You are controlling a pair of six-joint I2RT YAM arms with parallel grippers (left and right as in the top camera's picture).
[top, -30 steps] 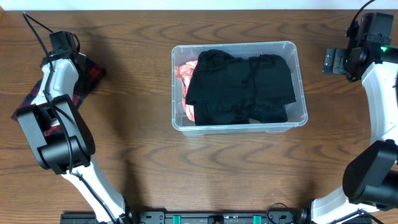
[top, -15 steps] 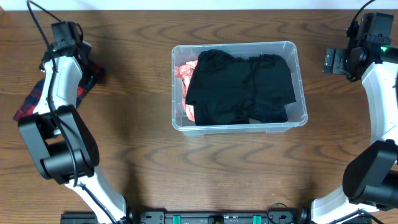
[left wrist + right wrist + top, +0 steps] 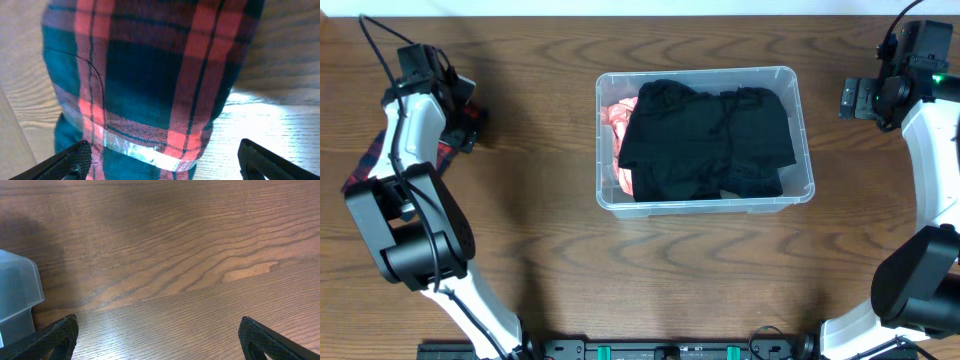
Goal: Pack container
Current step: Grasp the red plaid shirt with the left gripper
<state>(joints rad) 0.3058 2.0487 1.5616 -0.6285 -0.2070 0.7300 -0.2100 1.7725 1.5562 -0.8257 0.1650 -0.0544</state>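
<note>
My left gripper needs to go down next with its fingers spread, onto the red-striped edge of the dark blue plaid cloth, since that edge lies between its open fingers.
The clear container (image 3: 700,73) stands mid-table, holding black clothing (image 3: 705,140) and a pink garment (image 3: 617,115) at its left end. At the far left a red and dark blue plaid garment (image 3: 360,172) lies on the table, partly hidden under my left arm. My left gripper (image 3: 463,120) hovers open over it. In the left wrist view the plaid cloth (image 3: 150,75) fills the frame, with the left gripper (image 3: 165,167) spread wide and nothing held. My right gripper (image 3: 855,98) is open to the right of the container, over bare wood (image 3: 160,345).
The wooden table (image 3: 550,250) runs all around the bin. In the right wrist view the container's corner (image 3: 15,300) shows at the left edge. The arm bases stand along the near edge.
The left jaws have spread wider above the plaid garment, and the left wrist shifted slightly toward the far edge. The right arm and the container have not moved.
</note>
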